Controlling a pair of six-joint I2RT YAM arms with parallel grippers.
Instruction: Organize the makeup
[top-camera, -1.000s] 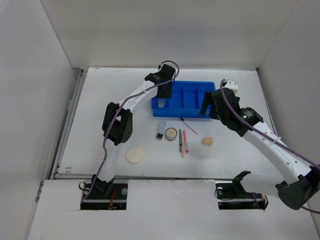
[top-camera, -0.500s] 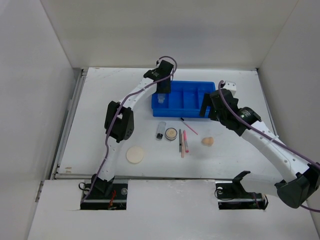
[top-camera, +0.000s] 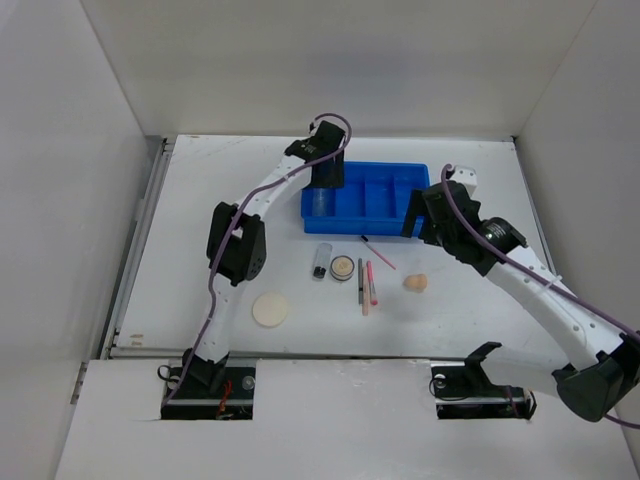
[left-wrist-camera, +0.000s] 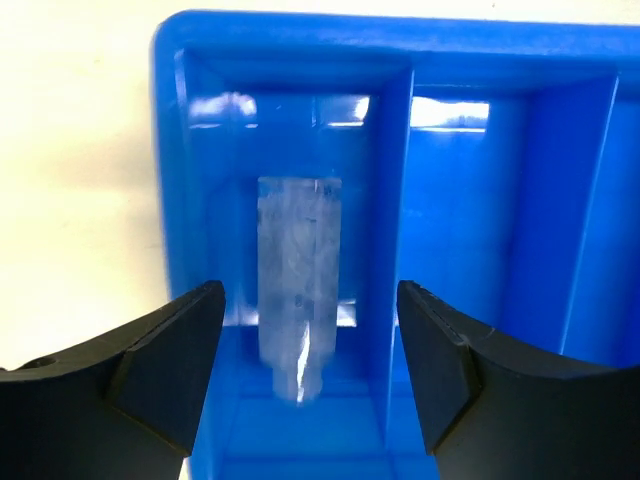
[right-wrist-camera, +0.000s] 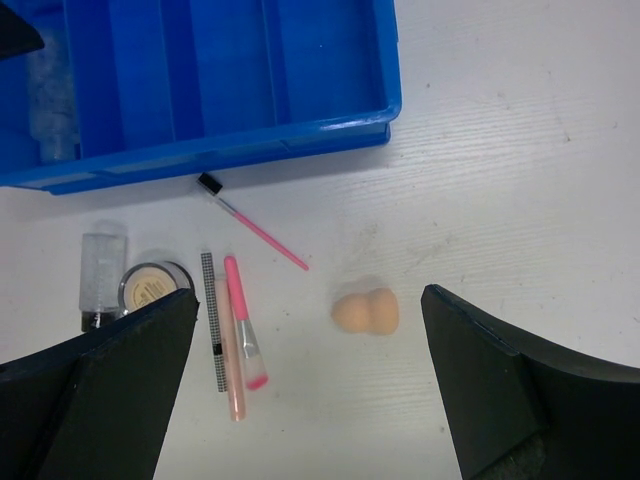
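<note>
My left gripper should move back and down next, around the vial's clear body (top-camera: 322, 257), because the black-capped vial is still outside the tray, below and back from the gripper.
A clear tube (left-wrist-camera: 298, 275) lies in the left compartment of the blue tray (left-wrist-camera: 170, 150), also seen from above (top-camera: 320, 204). My left gripper (left-wrist-camera: 310, 370) is open just above it, over the tray's left end (top-camera: 324, 182). My right gripper (right-wrist-camera: 310, 390) is open and empty, high above the table by the tray's right front corner (top-camera: 412, 218). Below it lie a peach sponge (right-wrist-camera: 365, 311), a pink brush (right-wrist-camera: 245, 320), a peach pencil (right-wrist-camera: 230, 370), a dark pencil (right-wrist-camera: 212, 320), a thin pink stick (right-wrist-camera: 255, 228), a beige compact (right-wrist-camera: 152, 285) and a black-capped vial (right-wrist-camera: 100, 275).
A cream round puff (top-camera: 270, 309) lies on the table at the front left, apart from the other items. The tray's middle and right compartments (top-camera: 385, 195) hold nothing I can see. White walls close in the table on three sides.
My left gripper has drawn back toward the tray's far edge, with the clear tube left lying in the left compartment. The right arm has shifted slightly.
</note>
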